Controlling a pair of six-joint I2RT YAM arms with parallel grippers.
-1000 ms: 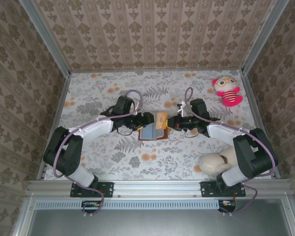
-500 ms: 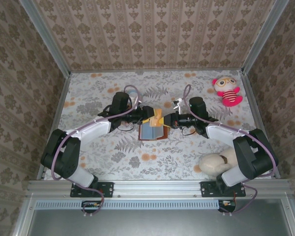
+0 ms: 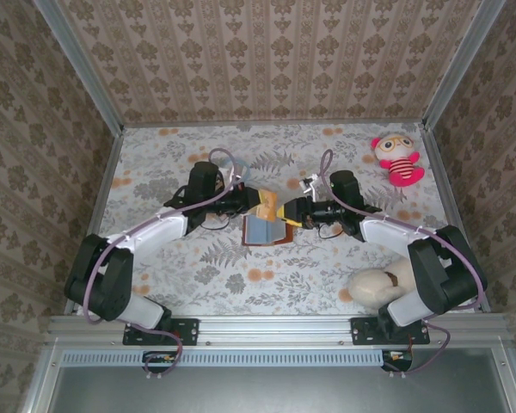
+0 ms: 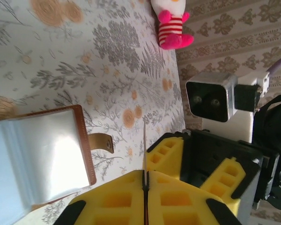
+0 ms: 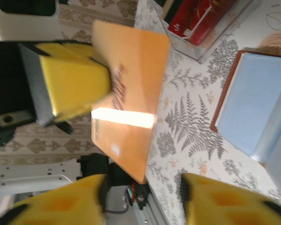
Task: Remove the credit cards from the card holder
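Note:
The card is already out, and the clear plastic box stands below beside the card holder (image 3: 260, 230). My left gripper should next swing over the box, tilt down, lower and release.
An orange credit card (image 3: 273, 205) hangs above the open card holder (image 3: 260, 230), a brown wallet with light blue inner faces lying flat on the table. My left gripper (image 3: 263, 204) is shut on the card; in the left wrist view the card (image 4: 144, 143) stands edge-on between the yellow pads (image 4: 117, 197). My right gripper (image 3: 290, 212) faces it from the right, open. In the right wrist view the card (image 5: 129, 84) sits ahead of my right gripper (image 5: 143, 199), pinched by the left gripper's pad (image 5: 70, 79), with the card holder (image 5: 257, 103) to the right.
A pink plush doll (image 3: 396, 159) lies at the back right and a beige soft toy (image 3: 375, 285) by the right arm's base. A clear plastic box (image 5: 201, 26) with red items stands beyond the card. Metal-framed walls ring the floral table (image 3: 310, 267).
The left gripper has shut on the orange card. The right gripper, shut on the card before, has opened and let it go. Both grippers sit slightly higher over the card holder.

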